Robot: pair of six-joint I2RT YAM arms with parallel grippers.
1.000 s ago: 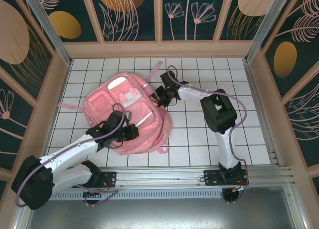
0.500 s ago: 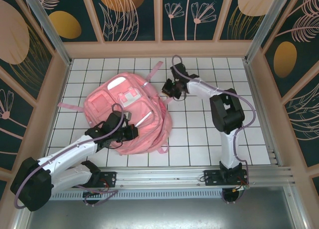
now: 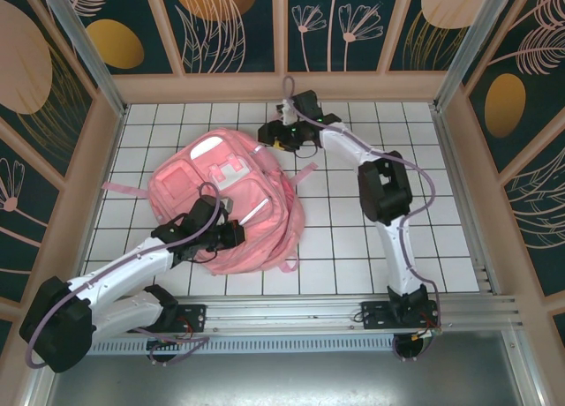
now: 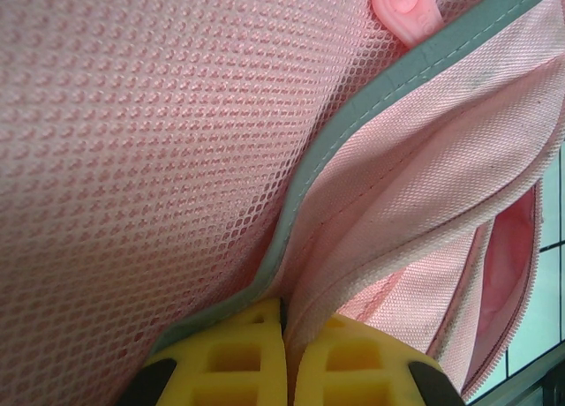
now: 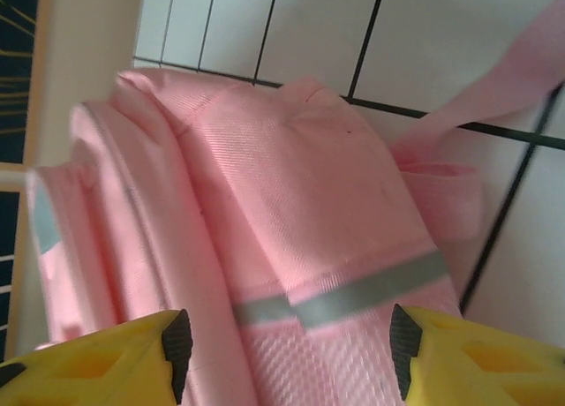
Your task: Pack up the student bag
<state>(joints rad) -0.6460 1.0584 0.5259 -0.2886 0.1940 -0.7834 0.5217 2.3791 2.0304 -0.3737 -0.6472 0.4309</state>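
Observation:
The left gripper swings the bag's fold (image 4: 306,311) beside the mesh pocket outward next and then lets go of it, because the bag (image 4: 177,115) lies slanted across the tiled floor.
The student bag (image 3: 203,190), a large pink backpack with grey reflective stripes, lies flat on the tiled floor left of centre. My left gripper (image 3: 228,234) is at its near left side. In the left wrist view the left gripper (image 4: 287,357) is shut on a fold of the bag (image 4: 177,115) beside a grey-trimmed mesh pocket. My right gripper (image 3: 272,137) hovers at the bag's far top end. It stands open (image 5: 290,353), its fingers astride the bag's (image 5: 265,176) pink fabric and a grey stripe (image 5: 353,296) without touching them.
A loose pink strap (image 3: 305,172) trails right of the bag, another (image 3: 119,188) to the left. White tiled floor (image 3: 353,229) stretches to the right. A raised beige border (image 3: 282,88) and patterned walls enclose the floor; a metal rail (image 3: 353,309) runs along the front.
My right gripper has left the bag's right side, swung up to its far top end, and opened. The left gripper has kept its hold in place.

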